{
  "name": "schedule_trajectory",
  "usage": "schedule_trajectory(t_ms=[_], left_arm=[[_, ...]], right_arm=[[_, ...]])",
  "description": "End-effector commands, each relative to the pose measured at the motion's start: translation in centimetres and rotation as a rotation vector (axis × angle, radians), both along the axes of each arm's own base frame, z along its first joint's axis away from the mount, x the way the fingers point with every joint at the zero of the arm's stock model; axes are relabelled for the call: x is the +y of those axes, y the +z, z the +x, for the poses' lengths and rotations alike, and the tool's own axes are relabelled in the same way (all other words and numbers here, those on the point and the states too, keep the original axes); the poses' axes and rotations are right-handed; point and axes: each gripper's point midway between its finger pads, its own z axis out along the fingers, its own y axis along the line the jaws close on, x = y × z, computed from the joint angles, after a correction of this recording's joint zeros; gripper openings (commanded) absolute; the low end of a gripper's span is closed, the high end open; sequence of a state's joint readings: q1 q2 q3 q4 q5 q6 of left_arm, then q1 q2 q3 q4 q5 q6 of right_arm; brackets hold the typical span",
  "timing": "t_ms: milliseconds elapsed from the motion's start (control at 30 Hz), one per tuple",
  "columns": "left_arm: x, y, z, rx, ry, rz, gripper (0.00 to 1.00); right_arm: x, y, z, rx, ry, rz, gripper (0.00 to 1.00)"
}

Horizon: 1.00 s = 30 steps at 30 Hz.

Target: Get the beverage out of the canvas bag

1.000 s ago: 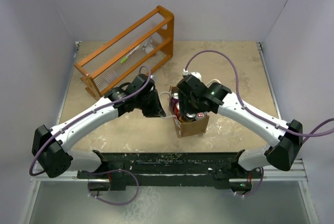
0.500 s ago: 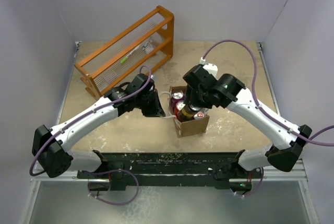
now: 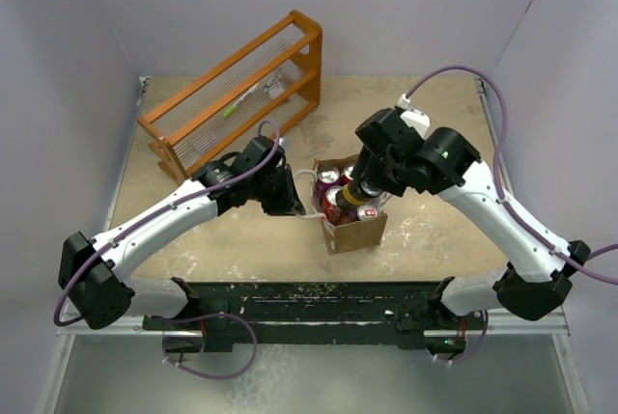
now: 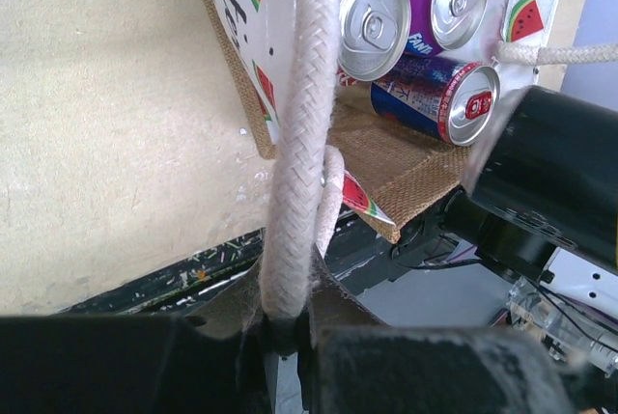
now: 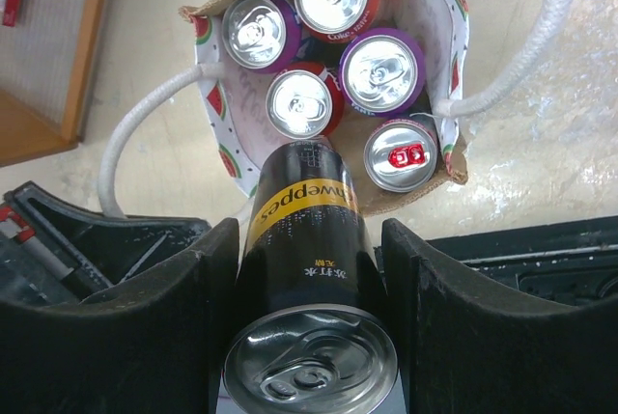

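Note:
I should move my right gripper toward the upper right in the top view and lower it to let go of the black can, because the tabletop is bare on that side.
The canvas bag [image 3: 355, 232] stands at mid-table with its top open and several soda cans [image 5: 379, 71] inside. My right gripper [image 3: 364, 185] hangs above the bag [image 5: 451, 42], shut on a black beverage can with a yellow band [image 5: 302, 235]. That can [image 3: 346, 193] is clear of the bag's rim and tilted, its silver top facing the wrist camera. My left gripper [image 3: 291, 204] is to the left of the bag. It [image 4: 285, 325] is shut on the bag's white rope handle [image 4: 301, 134], which curves loosely toward it.
An orange wooden rack [image 3: 237, 91] stands at the back left, close to my left arm and away from the right. The black mounting rail [image 3: 309, 298] runs along the near table edge. White walls close in the left, right and back sides.
My right arm has risen and swung back to the right, lifting the black can up out of the bag. The left gripper has kept its hold on the handle without moving.

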<state>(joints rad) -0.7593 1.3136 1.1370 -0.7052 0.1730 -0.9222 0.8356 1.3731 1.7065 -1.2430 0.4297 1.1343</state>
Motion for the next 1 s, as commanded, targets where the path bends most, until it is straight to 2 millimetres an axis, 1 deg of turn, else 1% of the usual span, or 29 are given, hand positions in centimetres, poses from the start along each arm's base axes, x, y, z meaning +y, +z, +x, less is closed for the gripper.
schedule_trajectory(t_ms=[0, 100, 167, 333, 433, 567, 667, 767, 900, 967], left_arm=[[0.3, 1.5, 0.4, -0.059, -0.009, -0.019, 0.0], [0.4, 1.6, 0.4, -0.061, -0.006, -0.016, 0.0], [0.5, 1.6, 0.4, -0.06, -0.003, -0.016, 0.0], [0.5, 1.7, 0.4, -0.063, 0.001, -0.018, 0.0], [0.7, 1.9, 0.3, -0.063, 0.006, -0.017, 0.0], [1.1, 2.0, 0.0, -0.061, 0.016, -0.016, 0.0], [1.3, 2.3, -0.2, -0.066, 0.02, -0.02, 0.0], [1.5, 2.7, -0.2, -0.072, 0.019, -0.021, 0.0], [1.5, 3.1, -0.1, -0.075, 0.007, -0.006, 0.0], [1.4, 3.0, 0.0, -0.08, -0.004, 0.003, 0.0]], right_arm=[[-1.4, 5.2, 0.7, -0.147, -0.098, 0.121, 0.0], [-1.8, 6.7, 0.9, -0.187, -0.111, 0.138, 0.0], [-2.6, 8.1, 1.4, -0.242, -0.129, 0.128, 0.0], [-6.1, 10.7, 2.8, -0.366, -0.202, -0.009, 0.0], [-8.2, 11.6, 3.9, -0.416, -0.241, -0.122, 0.0], [-11.0, 11.8, 5.0, -0.437, -0.3, -0.254, 0.0], [-12.8, 11.2, 6.0, -0.42, -0.332, -0.322, 0.0], [-14.4, 10.6, 7.2, -0.41, -0.334, -0.355, 0.0], [-17.0, 10.6, 8.7, -0.412, -0.377, -0.39, 0.0], [-18.1, 10.3, 9.4, -0.402, -0.399, -0.419, 0.0]])
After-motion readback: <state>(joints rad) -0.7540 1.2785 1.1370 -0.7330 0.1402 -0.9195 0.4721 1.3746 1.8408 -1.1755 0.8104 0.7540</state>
